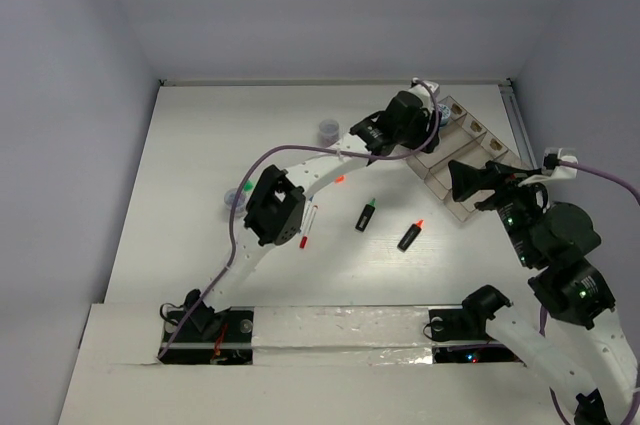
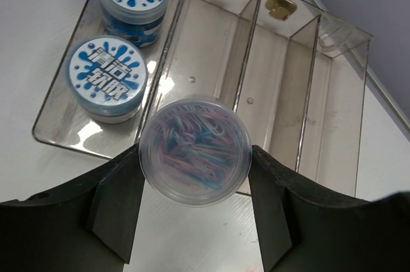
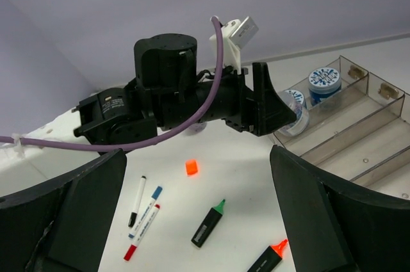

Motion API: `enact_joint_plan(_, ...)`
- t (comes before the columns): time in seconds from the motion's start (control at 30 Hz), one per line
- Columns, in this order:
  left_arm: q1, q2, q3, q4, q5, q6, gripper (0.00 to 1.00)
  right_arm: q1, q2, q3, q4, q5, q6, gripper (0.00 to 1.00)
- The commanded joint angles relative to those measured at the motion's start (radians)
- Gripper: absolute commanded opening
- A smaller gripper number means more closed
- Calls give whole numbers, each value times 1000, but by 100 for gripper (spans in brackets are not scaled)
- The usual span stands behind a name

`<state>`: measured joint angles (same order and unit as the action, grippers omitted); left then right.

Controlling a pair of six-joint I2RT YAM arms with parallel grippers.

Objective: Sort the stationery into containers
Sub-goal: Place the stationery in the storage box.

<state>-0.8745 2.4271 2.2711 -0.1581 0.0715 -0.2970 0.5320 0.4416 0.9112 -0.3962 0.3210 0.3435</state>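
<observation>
Next, my left gripper should carry the clear round pot (image 2: 195,150) down into the tray's empty section beside the blue-lidded pots at the tray's near end.
My left gripper (image 2: 195,157) is shut on a clear round pot (image 2: 195,150) of coloured paper clips, held over the near edge of the clear compartment tray (image 2: 282,93). Two blue-lidded pots (image 2: 107,79) stand in the tray's left compartment. My right gripper (image 3: 197,152) hangs open above the table with nothing between its fingers. Below it lie a tiny orange cube (image 3: 191,168), three white pens (image 3: 144,217), a green-tipped highlighter (image 3: 208,224) and an orange-tipped highlighter (image 3: 269,258). In the top view the left gripper (image 1: 432,125) is at the tray's (image 1: 487,135) left side.
Two more small pots (image 1: 328,130) (image 1: 234,199) stand on the table at the left, away from the tray. The left arm's elbow (image 1: 272,207) hangs over the pens (image 1: 308,225). The tray's three right compartments hold nothing.
</observation>
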Motion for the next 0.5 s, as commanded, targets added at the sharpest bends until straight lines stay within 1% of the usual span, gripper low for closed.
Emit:
enact_joint_plan(0.0,-6,10,62,74,14,-1,7,8,6,0,23,-36,-14,99)
enact_joint_plan(0.17,-15,39,90,68,22,-2,8,8,9,0,25,-48,-14,99)
enact_joint_plan(0.47,-15,67,82,40,-29,45,10,8,20,-12,34,-65,-9,99)
